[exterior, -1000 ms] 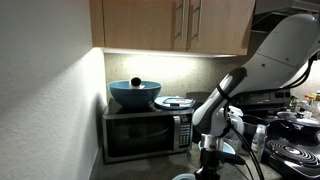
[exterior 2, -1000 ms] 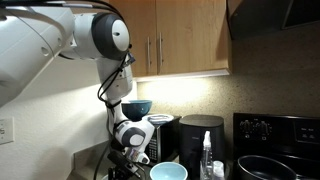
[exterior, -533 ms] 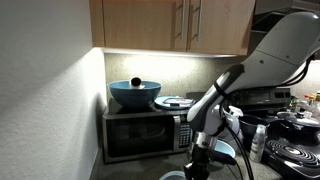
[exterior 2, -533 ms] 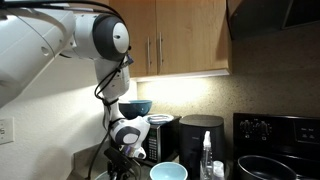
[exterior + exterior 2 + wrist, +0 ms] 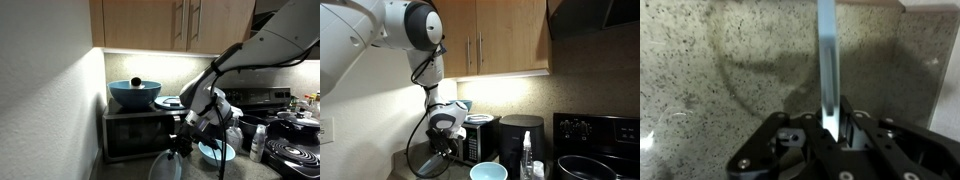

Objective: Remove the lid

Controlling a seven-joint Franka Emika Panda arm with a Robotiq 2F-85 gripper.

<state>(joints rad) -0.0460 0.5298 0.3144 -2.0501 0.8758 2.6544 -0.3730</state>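
Note:
I will lower the lid a little toward the speckled counter (image 5: 164, 171) (image 5: 818, 72) beside the open bowl. Then I will let go of the lid's rim there.
My gripper (image 5: 830, 125) is shut on the rim of the lid (image 5: 827, 50), which shows edge-on as a thin pale-blue strip standing up between the fingers over the speckled counter. In both exterior views the lid (image 5: 165, 166) (image 5: 428, 163) hangs tilted on edge below the gripper (image 5: 183, 144) (image 5: 447, 150), looking like a thin round ring. It is off to the side of an open pale-blue bowl (image 5: 216, 152) (image 5: 488, 172) on the counter, and apart from it.
A microwave (image 5: 145, 132) carries a blue bowl with a black knob (image 5: 135, 93) and a glass plate (image 5: 175, 102). A stove (image 5: 296, 150) lies to one side. A spray bottle (image 5: 527, 160) and a black appliance (image 5: 520, 138) stand by the pale-blue bowl. Cabinets hang overhead.
The arm has swung away from the bowl toward the wall side, carrying the lid with it and tipping it onto its edge. The bowl now stands uncovered.

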